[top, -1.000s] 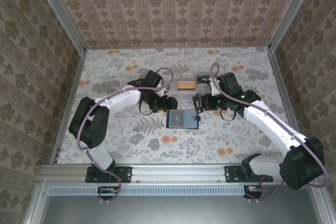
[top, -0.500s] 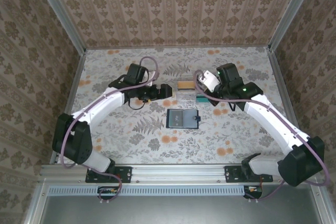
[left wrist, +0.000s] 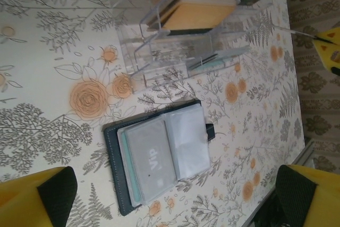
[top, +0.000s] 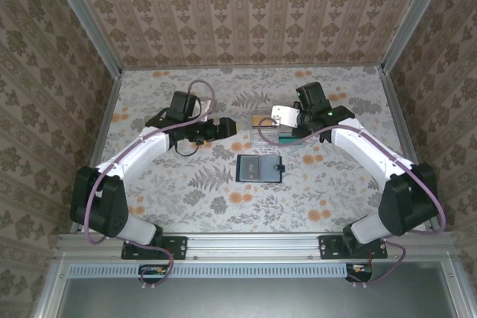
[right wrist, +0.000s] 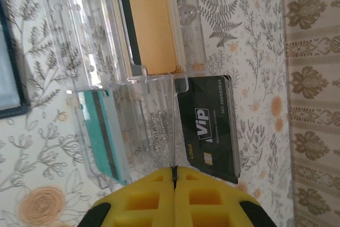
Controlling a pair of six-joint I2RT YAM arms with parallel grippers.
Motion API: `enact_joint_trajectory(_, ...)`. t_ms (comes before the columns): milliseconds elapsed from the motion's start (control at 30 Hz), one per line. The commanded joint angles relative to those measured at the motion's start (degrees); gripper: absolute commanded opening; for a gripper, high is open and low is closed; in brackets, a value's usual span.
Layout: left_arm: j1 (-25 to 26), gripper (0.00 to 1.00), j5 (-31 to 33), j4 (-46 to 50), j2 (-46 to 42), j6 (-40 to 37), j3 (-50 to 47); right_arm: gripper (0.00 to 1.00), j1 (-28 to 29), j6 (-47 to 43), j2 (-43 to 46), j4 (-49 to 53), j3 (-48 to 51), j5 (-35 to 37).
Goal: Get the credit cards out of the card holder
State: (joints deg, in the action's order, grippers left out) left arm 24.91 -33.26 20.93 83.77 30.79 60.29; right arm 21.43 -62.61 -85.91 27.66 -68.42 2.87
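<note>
Next my right gripper will shift outward and lower the thin card (right wrist: 174, 126) beside the black "Vip" stack, as that stack's slot lies outward and below the gripper.
The card holder (top: 259, 168) lies open on the table, its tab (left wrist: 210, 129) at the right edge. In its left sleeve sit a pale credit card marked "Vip" (left wrist: 151, 155) and, under it, a teal card edge (left wrist: 126, 171). My left gripper (top: 226, 128) hangs open above and to the left of the holder, with nothing between its yellow fingers (left wrist: 37, 198). My right gripper (right wrist: 173, 171) is shut on a thin black credit card (right wrist: 174, 126), seen edge-on. It holds the card over the clear organizer (top: 268, 128), between two slots.
The clear organizer (left wrist: 180, 35) stands behind the holder. It holds tan cards (right wrist: 151, 25), a teal card (right wrist: 103, 136) and a black "Vip" stack (right wrist: 212, 126). Patterned walls close the table on three sides. Open tabletop lies in front of the holder.
My left gripper opened fully and drew back up and left from the holder. My right gripper moved from the holder's right edge up to the organizer, staying shut.
</note>
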Motion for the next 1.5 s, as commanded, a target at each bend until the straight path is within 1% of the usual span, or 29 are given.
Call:
enact_joint_trajectory(0, -0.9, 1.0, -1.4, -0.4, -1.3, -1.7, -0.8, 0.0, -0.8, -5.9, -2.2, -2.7, -2.6, 1.7)
enact_joint_trajectory(267, -1.6, 1.0, -1.5, -0.6, -1.1, -1.6, -1.2, 0.0, -2.9, -7.3, -3.9, -3.9, -2.9, 0.9)
enact_joint_trajectory(1100, -2.8, 1.0, -2.2, -0.7, 0.5, -1.5, -1.0, 0.0, -3.8, -7.3, -8.9, -7.1, -2.9, -0.7)
enact_joint_trajectory(1133, -2.8, 1.0, -2.2, -0.6, 0.5, -1.5, -1.0, 0.01, -3.8, -7.2, -9.0, -7.5, -2.7, -0.5)
enact_joint_trajectory(1167, -2.9, 1.0, -2.2, -0.7, 0.5, -1.5, -1.0, 0.06, -3.8, -7.0, -9.2, -7.9, -2.7, -0.3)
enact_joint_trajectory(1233, -2.8, 1.0, -2.3, -0.9, 0.5, -1.4, -1.2, 0.21, -3.8, -6.7, -9.4, -8.5, -2.7, -0.1)
enact_joint_trajectory(1400, -3.0, 1.0, -2.4, -1.1, 0.7, -1.4, -1.3, 0.24, -3.8, -5.7, -9.5, -9.1, -2.6, 0.5)
enact_joint_trajectory(1467, -3.0, 1.0, -2.5, -1.2, 0.8, -1.4, -1.3, 0.28, -3.8, -5.4, -9.6, -9.8, -2.3, 0.9)
